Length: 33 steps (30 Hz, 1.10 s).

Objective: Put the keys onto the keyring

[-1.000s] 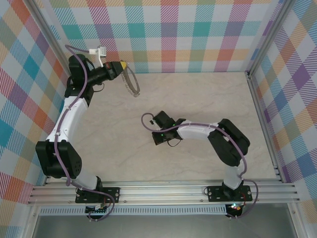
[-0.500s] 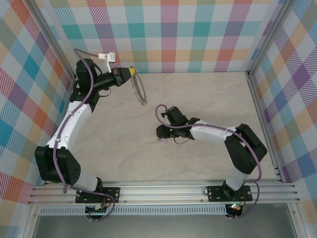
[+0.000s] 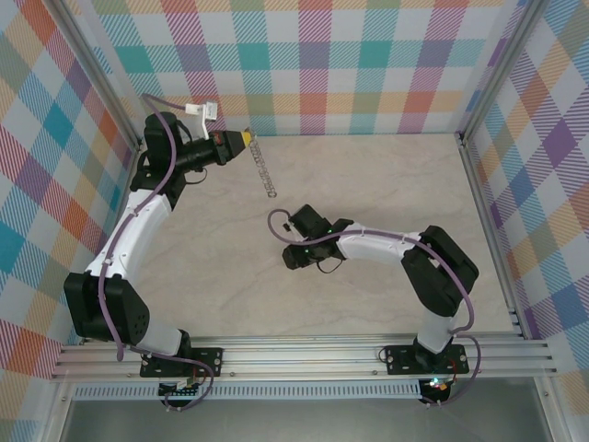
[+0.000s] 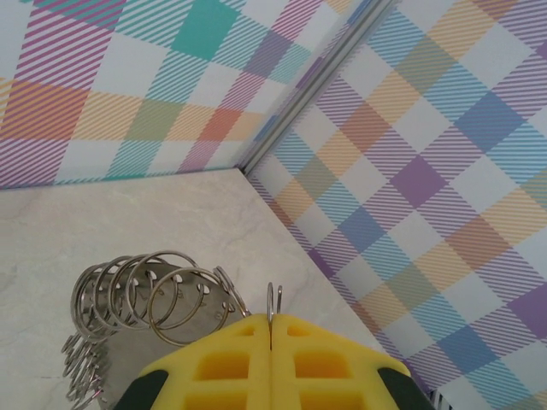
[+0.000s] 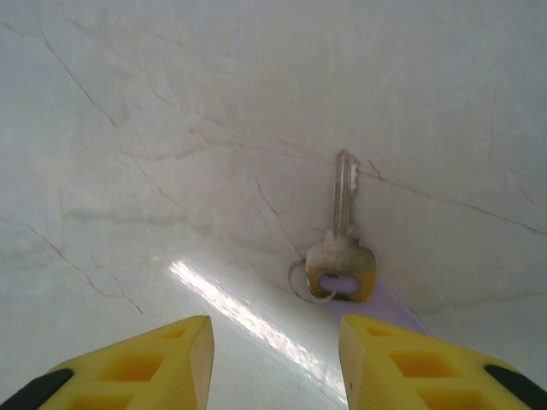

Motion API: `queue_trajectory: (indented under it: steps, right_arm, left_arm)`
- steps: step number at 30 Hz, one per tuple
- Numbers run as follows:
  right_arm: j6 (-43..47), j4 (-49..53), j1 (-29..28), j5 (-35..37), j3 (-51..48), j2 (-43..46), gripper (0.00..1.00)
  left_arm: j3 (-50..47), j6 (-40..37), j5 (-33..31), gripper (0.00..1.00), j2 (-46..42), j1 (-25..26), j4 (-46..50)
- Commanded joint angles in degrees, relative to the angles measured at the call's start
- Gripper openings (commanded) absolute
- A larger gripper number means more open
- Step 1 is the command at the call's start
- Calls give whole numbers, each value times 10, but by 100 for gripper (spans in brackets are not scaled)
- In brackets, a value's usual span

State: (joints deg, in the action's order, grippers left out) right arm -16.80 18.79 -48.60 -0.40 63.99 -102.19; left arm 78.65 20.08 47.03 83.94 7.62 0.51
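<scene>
My right gripper should next go down, turning slightly, and close its open fingers around the small ring, which sticks out beside the key's head.
The keyring (image 3: pixel 264 170), a string of linked silver rings, hangs from my left gripper (image 3: pixel 247 138) at the back left of the table. In the left wrist view the yellow fingers (image 4: pixel 222 367) are pressed together on one thin ring, and the other rings of the keyring (image 4: pixel 149 295) bunch to the left. My right gripper (image 3: pixel 291 257) hovers low over the middle of the table. Its yellow fingertips stand apart with nothing between them. Just ahead of the right gripper (image 5: pixel 275 346) a key (image 5: pixel 342 248) lies flat on the table. It has a silver shaft, a small ring through its head and a lilac piece under it.
Checked fabric walls and metal frame posts (image 3: pixel 486 92) close the marble-look table (image 3: pixel 386 184) at the back and both sides. An aluminium rail (image 3: pixel 304 354) carrying both arm bases runs along the near edge. A purple cable loops beside the right wrist.
The right gripper has opened, and the key lies on the table in front of it. The left arm has shifted right and the keyring now hangs straighter, its end nearer the middle.
</scene>
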Motion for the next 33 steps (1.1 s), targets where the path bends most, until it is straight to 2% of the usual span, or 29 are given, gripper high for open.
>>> queue_trajectory:
  steps: [1,18,33]
  right_arm:
    - [75,44,1,22,12,-8,43]
    - [136,68,0,27,80,-79,36]
    - [139,68,1,39,110,-111,22]
  left_arm:
    - [42,-21,4,0,3,-5,4]
    - [73,-18,8,0,22,-19,11]
    - [77,-18,12,0,26,-20,9]
